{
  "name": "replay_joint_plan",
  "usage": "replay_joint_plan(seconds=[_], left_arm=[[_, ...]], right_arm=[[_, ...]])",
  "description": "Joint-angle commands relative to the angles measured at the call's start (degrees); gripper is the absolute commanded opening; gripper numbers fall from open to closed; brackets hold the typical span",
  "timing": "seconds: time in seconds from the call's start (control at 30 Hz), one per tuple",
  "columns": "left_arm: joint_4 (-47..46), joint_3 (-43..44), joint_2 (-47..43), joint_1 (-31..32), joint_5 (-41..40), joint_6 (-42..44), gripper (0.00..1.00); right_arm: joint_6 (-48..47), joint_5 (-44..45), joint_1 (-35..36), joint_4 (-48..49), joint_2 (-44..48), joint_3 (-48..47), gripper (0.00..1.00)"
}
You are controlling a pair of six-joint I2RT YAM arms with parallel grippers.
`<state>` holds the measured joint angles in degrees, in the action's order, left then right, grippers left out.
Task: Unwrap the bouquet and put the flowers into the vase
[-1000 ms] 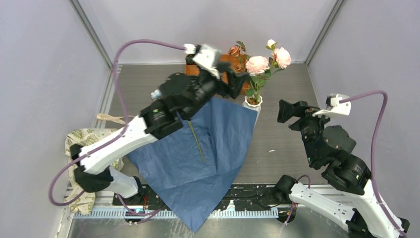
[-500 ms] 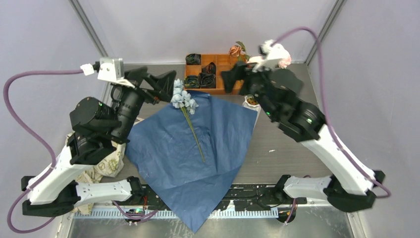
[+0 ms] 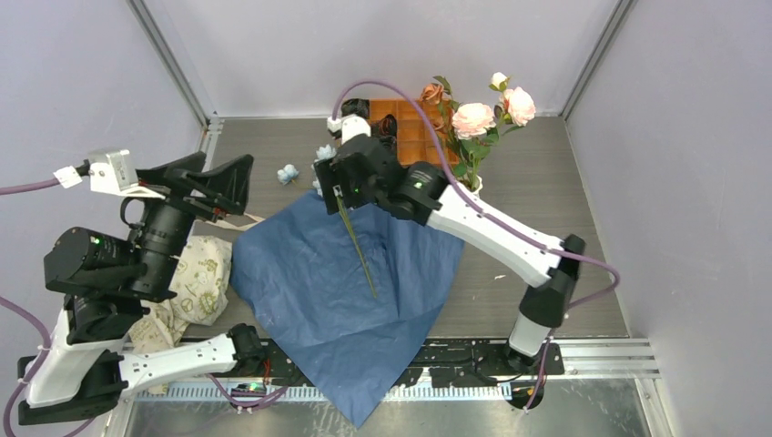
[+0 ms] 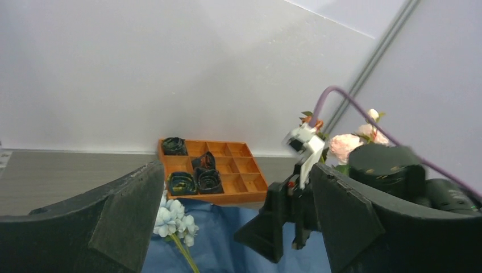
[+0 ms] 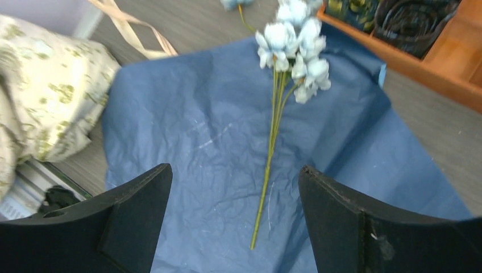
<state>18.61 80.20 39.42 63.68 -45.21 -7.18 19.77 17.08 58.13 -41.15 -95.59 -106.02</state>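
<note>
The right gripper moves down, open, onto the green stems just under the blooms next, since the pale blue flower (image 5: 293,45) lies below it on the paper.
The blue wrapping paper (image 3: 337,291) lies spread flat on the table. A pale blue flower (image 5: 293,45) with a thin green stem (image 3: 360,257) lies on it. My right gripper (image 3: 339,198) hangs open high above that stem, and nothing is between its fingers (image 5: 136,205). Two pink flowers (image 3: 473,118) stand upright where the vase is; my right arm hides most of the vase. My left gripper (image 3: 229,164) is raised at the left, open and empty, facing the flower (image 4: 173,219). A beige ribbon (image 5: 136,34) lies loose beside the paper.
An orange compartment tray (image 3: 419,137) with dark rolled items stands at the back. A cream floral cloth bag (image 3: 196,282) lies at the left beside the paper. A small loose blue bloom (image 3: 288,173) rests on the table behind the paper.
My left arm has drawn back from the vase to the left and its jaws have opened wide. My right arm has swung across to above the pale blue flower.
</note>
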Motion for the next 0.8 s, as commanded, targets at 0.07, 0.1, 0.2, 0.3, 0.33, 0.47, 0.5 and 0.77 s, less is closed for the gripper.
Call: replay_joint_plan(seconds=[0.07,0.1,0.2,0.3,0.33,0.47,0.5,0.77], left_arm=[[0.5,-1.5,-2.3,-0.1,-7.6,-1.3,1.00],[0.6,-1.8,-2.7,-0.1,-8.1,-1.5,1.00],[1.8,-2.0,-3.4,-0.1,-8.8,-2.1,1.00],[3.0,-1.9,-3.6,-0.1,-9.6,-2.4,1.00],[3.2,-1.9,-3.7,-0.2,-10.0,-2.3,1.00],[4.2,-2.1,-4.0,-0.1,-10.4,-2.4,1.00],[4.5,-2.2,-4.1,-0.1,-10.4,-2.5,1.00],[5.3,-3.3,-5.4,-0.1,-11.9,-2.8,1.00]], right_arm=[[3.7,-1.5,0.0,-6.6,-8.1,-5.0,0.86],[3.6,-1.4,-0.1,-7.2,-9.5,-5.9,0.86],[3.5,-1.1,-0.3,-9.2,-14.3,-9.0,0.86],[4.1,-1.2,-1.0,-11.4,-19.8,-13.0,0.86],[4.3,-1.3,-1.3,-11.9,-21.6,-14.1,0.86],[4.9,-1.9,-3.5,-12.7,-28.9,-17.9,0.85],[5.0,-2.2,-4.1,-12.7,-30.5,-19.1,0.84],[4.8,-3.7,-8.2,-16.6,-42.3,-31.9,0.83]])
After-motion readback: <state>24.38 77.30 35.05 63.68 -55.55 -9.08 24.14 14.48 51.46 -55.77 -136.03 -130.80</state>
